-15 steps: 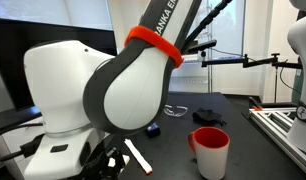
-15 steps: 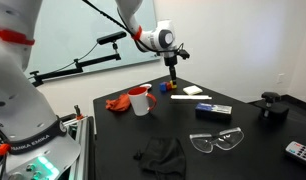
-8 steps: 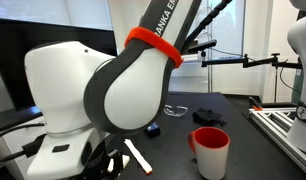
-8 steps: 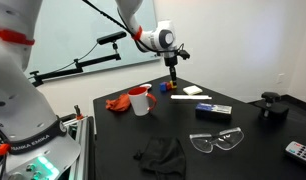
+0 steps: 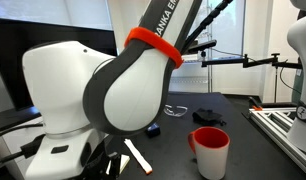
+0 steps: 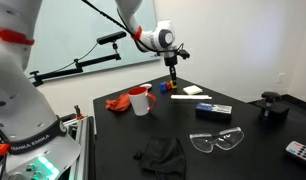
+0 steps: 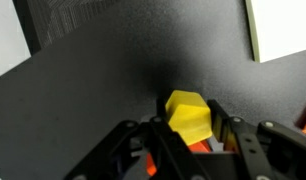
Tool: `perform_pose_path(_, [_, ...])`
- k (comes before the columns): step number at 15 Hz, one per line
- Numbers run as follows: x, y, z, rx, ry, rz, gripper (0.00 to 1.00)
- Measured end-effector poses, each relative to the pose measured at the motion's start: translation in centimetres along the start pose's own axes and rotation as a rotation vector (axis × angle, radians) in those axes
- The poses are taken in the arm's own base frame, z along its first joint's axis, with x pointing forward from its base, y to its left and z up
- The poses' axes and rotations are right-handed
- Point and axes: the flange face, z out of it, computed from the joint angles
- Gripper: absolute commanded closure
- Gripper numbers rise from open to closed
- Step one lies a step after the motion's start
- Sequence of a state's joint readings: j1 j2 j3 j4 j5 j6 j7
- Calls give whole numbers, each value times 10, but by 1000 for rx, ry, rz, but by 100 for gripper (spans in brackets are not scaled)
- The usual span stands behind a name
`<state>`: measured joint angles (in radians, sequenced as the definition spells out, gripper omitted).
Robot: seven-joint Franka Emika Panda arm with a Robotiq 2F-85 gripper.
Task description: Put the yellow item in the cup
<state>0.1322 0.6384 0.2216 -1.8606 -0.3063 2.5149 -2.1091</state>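
Note:
The yellow item goes up and back over the cup's opening (image 5: pixel 211 138) next, then down for its release, since the cup stands back from my gripper.
The yellow item (image 7: pixel 189 115), a chunky bright yellow block, stands on the black table between my fingers in the wrist view. My gripper (image 7: pixel 189 122) is shut on it, one finger against each side. In an exterior view my gripper (image 6: pixel 174 84) points straight down at the table's far side, to the right of the cup (image 6: pixel 141 100). The cup (image 5: pixel 210 150) is a white mug with a red inside, also seen up close in an exterior view. The yellow item is small but visible between my fingers in one exterior view, and out of sight in the other.
A red cloth (image 6: pixel 118 102) lies beside the cup. A pale pad (image 6: pixel 195 91), a cream stick (image 6: pixel 185 97) and a black box (image 6: pixel 213 110) lie near my gripper. Safety glasses (image 6: pixel 217 142) and a black cloth (image 6: pixel 160 154) lie toward the front.
The arm has kept its place over the far side of the table. The fingers have closed in on the yellow item.

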Motion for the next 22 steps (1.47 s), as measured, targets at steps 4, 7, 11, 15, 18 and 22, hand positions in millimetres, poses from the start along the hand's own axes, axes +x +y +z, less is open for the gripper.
perform_pose_path(4, [-7, -12, -24, -5, -34, 16, 81])
perform_pose_path(7, [-8, -58, -64, 8, -73, 54, 81])
perform_pose_path(11, [19, -119, -90, 54, -78, 91, 81])
perform_pose_path(15, [64, -141, -109, 67, -83, 74, 81])
perform_pose_path(18, [89, -149, -132, 50, -108, 68, 81])
perform_pose_path(22, [113, -165, -147, 54, -97, 63, 81])
